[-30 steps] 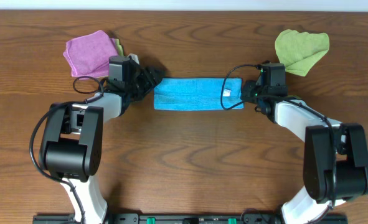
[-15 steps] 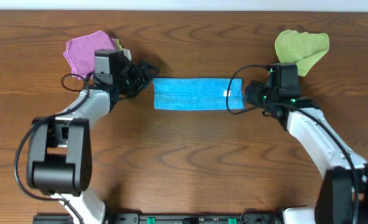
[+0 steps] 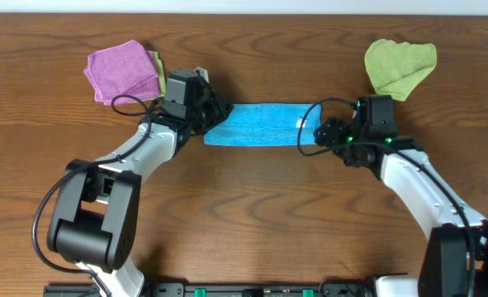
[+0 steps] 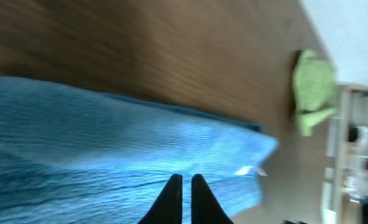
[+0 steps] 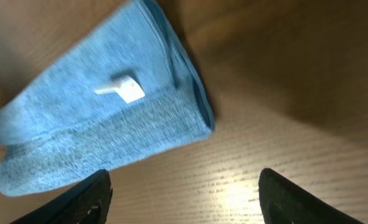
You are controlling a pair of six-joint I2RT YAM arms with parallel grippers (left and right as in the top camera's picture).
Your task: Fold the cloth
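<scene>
My right gripper will next move its open fingers down and to its left in the overhead view, onto the tagged end's near corner (image 3: 314,143) (image 5: 199,126), which is in that direction.
The sky-blue cloth (image 3: 264,124) lies as a long folded strip across the middle of the wooden table, its white tag (image 3: 301,124) near the right end. My left gripper (image 3: 215,115) is over the strip's left end, jaws shut above the cloth (image 4: 109,143), holding nothing, and the cloth fills much of the left wrist view around the gripper (image 4: 184,177). My right gripper (image 3: 319,132) stands open just off the right end. In the right wrist view its jaws are wide over bare wood (image 5: 185,177), with the cloth (image 5: 109,124) and tag (image 5: 122,87) ahead of them.
A pink-purple cloth (image 3: 120,70) lies at the back left, close behind my left arm. A lime-green cloth (image 3: 399,66) sits at the back right and shows in the left wrist view (image 4: 311,90). A black cable loops by each wrist.
My left gripper swung out toward the pink cloth, came back to the strip's left end and shut. My right gripper opened wider and backed slightly off the right end.
</scene>
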